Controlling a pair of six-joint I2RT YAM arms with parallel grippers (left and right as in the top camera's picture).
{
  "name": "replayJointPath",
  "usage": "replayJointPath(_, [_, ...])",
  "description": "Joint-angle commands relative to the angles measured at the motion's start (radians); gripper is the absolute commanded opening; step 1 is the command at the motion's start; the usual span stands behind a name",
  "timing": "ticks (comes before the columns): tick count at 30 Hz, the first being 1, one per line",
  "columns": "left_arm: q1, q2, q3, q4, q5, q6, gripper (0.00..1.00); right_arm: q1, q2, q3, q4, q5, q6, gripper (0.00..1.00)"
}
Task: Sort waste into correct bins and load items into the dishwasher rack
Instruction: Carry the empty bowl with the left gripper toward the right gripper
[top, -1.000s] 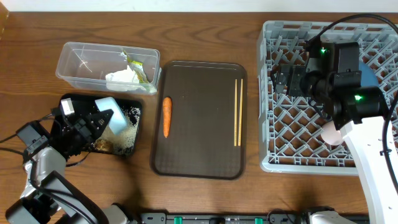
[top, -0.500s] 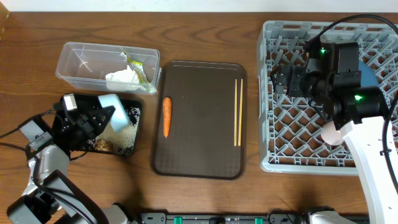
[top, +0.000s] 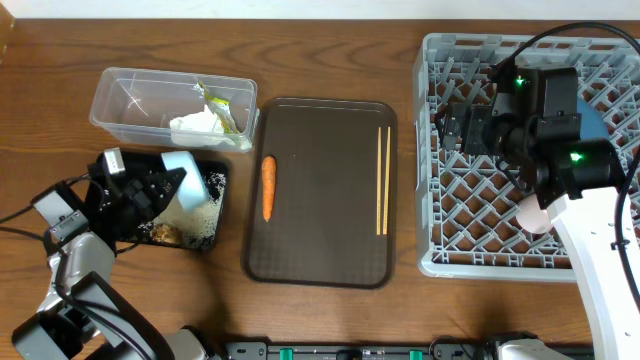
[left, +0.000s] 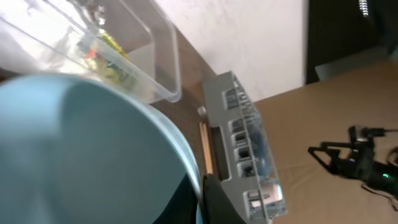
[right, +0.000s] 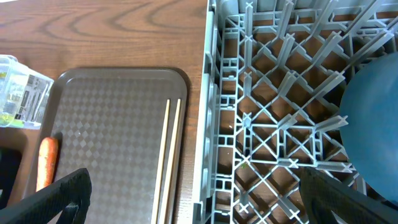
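My left gripper rises next, crosses the brown tray (top: 320, 260) and brings the light blue bowl down into the rack's chopstick-side slots. It then releases the bowl there, because those slots stand empty.
My left gripper (top: 172, 186) is shut on the rim of the light blue bowl (top: 186, 177), held tilted over the black tray (top: 96, 168), which holds rice grains (top: 203, 218) and a brown lump (top: 166, 235). The bowl (left: 81, 155) fills the lower left of the left wrist view. The clear tub (top: 130, 96) holds white tissue (top: 200, 126) and the yellow-green wrapper (top: 225, 108). The carrot (top: 268, 186) and chopsticks (top: 382, 180) lie on the brown tray (top: 320, 260). My right gripper (top: 455, 128) is open and empty above the grey rack (top: 440, 255), which holds the blue plate (right: 373, 137) and pink cup (top: 530, 214).
The brown tray sits between the tub and the rack. In the right wrist view the rack's left wall (right: 205, 124) runs next to the chopsticks (right: 169, 162), with the carrot (right: 46, 163) far from it. Cables trail by the left arm at the table's front left.
My left gripper with the light blue bowl has shifted slightly toward the back over the black tray. The right arm has not moved.
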Motion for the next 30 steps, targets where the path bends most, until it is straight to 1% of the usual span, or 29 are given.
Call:
replayJointPath(1, [-0.002, 0.008, -0.004, -0.005, -0.012, 0.012, 0.06, 0.0, -0.003, 0.002, -0.002, 0.01, -0.011, 0.99])
replayJointPath(2, [0.004, 0.008, -0.004, 0.0, -0.038, -0.089, 0.06, 0.0, -0.002, 0.002, 0.0, 0.01, -0.011, 0.99])
replayJointPath(3, [0.0, 0.008, -0.004, 0.001, 0.006, -0.1, 0.06, 0.0, -0.002, 0.002, 0.001, 0.01, -0.011, 0.99])
replayJointPath(5, [-0.034, 0.008, -0.004, 0.001, 0.129, -0.065, 0.06, 0.0, -0.003, 0.002, -0.003, 0.01, -0.011, 0.99])
replayJointPath(7, [-0.056, 0.003, -0.003, 0.014, 0.119, -0.082, 0.07, 0.0, -0.002, 0.002, -0.003, 0.01, -0.011, 0.99])
replayJointPath(10, [-0.065, -0.034, 0.006, 0.032, 0.035, -0.164, 0.06, 0.0, -0.003, 0.002, 0.01, 0.01, -0.011, 0.99])
replayJointPath(12, [-0.066, -0.077, 0.02, 0.06, 0.023, -0.186, 0.06, 0.0, -0.003, 0.002, 0.009, 0.01, -0.011, 0.99])
replayJointPath(13, [-0.066, -0.105, 0.03, 0.066, -0.005, -0.21, 0.06, 0.0, -0.003, 0.002, 0.005, 0.01, -0.011, 0.99])
replayJointPath(16, [-0.073, -0.222, 0.059, 0.072, -0.097, -0.241, 0.06, 0.0, -0.005, 0.002, -0.002, 0.01, -0.014, 0.99])
replayJointPath(18, [-0.104, -0.313, 0.079, 0.071, -0.189, -0.265, 0.06, 0.0, -0.005, 0.002, 0.002, 0.01, -0.019, 0.99])
replayJointPath(21, [-0.19, -0.409, 0.1, 0.071, -0.293, -0.289, 0.06, 0.0, -0.005, 0.002, 0.022, 0.01, -0.018, 0.99])
replayJointPath(23, [-0.285, -0.452, 0.113, 0.07, -0.354, -0.299, 0.06, 0.0, -0.005, 0.002, 0.041, 0.008, -0.017, 0.99])
replayJointPath(26, [-0.42, -0.463, 0.123, 0.066, -0.432, -0.298, 0.06, 0.0, -0.005, 0.002, 0.056, 0.0, 0.003, 0.99])
replayJointPath(30, [-0.595, -0.433, 0.123, 0.041, -0.558, -0.297, 0.06, 0.0, -0.005, 0.002, 0.055, -0.001, 0.001, 0.99])
